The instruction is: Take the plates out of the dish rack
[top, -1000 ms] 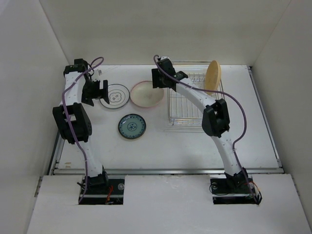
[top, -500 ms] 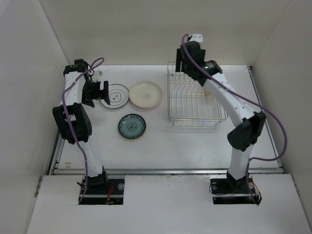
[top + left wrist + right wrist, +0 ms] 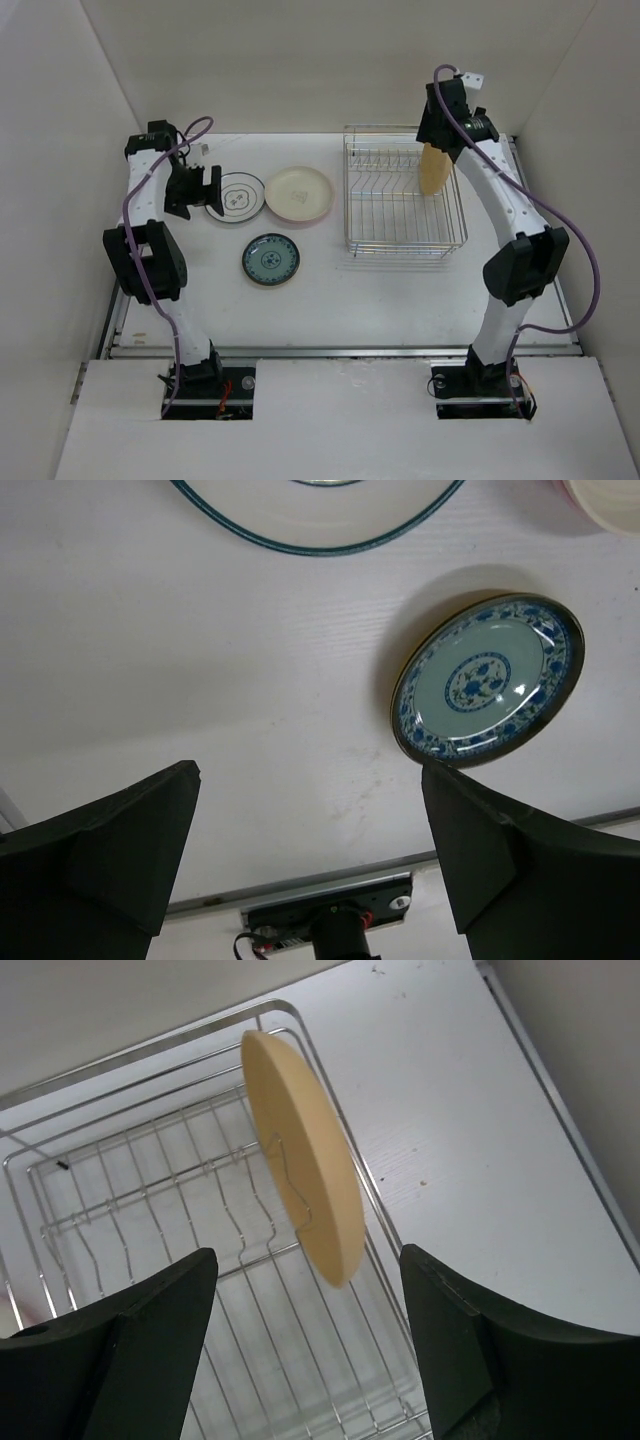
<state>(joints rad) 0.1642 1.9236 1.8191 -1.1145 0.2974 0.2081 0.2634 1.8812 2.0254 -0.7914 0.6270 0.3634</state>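
Observation:
I will lower my right gripper next onto the orange-yellow plate's upper rim (image 3: 441, 165) (image 3: 319, 1156), moving it slightly toward the bare table beside the rack.
The silver wire dish rack (image 3: 400, 215) holds one plain orange-yellow plate (image 3: 434, 168), standing on edge at its far right; both show in the right wrist view, the plate (image 3: 300, 1195) in the rack (image 3: 150, 1210). My right gripper (image 3: 437, 140) hangs open just above this plate, fingers either side of it and apart from it (image 3: 305, 1290). On the table lie the white plate with black rings (image 3: 236, 196), the teal plate (image 3: 270, 259) (image 3: 487, 680), and a pale yellow plate (image 3: 298, 188) that seems to rest on the pink one (image 3: 303, 218). My left gripper (image 3: 212, 190) (image 3: 310, 780) is open and empty beside the white plate.
White walls close in the table on the left, back and right. A metal strip (image 3: 340, 350) runs along the table's near edge. The rack stands close to the back wall, with bare table (image 3: 510, 230) to its right.
My right arm has swung from the pink plate, left of the rack, across to the rack's far right, above the orange-yellow plate. The left arm has barely moved.

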